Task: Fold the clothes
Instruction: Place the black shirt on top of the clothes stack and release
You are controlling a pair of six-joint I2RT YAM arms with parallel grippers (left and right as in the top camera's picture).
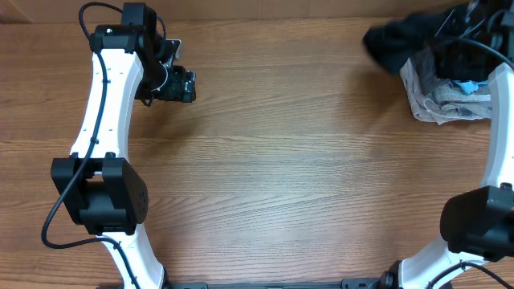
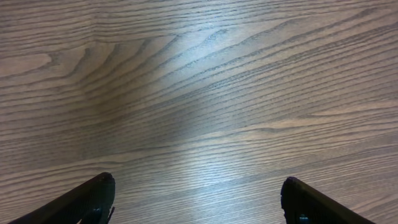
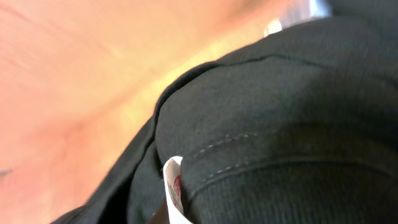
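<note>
Because the black T-shirt still juts past the garment heap, I will bring my right gripper to the right in the overhead view and down, releasing over the heap.
The clothes, a black T-shirt, hang bunched at the far right corner of the table. My right gripper is buried in that dark fabric, and its shape is hard to pick out from above. Black cloth fills the right wrist view, with a seam and the small white neck label close to the lens; the fingers are hidden behind it. My left gripper sits at the far left, open wide over bare wood, with only its two dark fingertips showing.
A crumpled heap of grey and light-blue garments lies just under the black shirt at the right edge. The wooden table spreads between the two arms. The right arm's white link runs along the right border.
</note>
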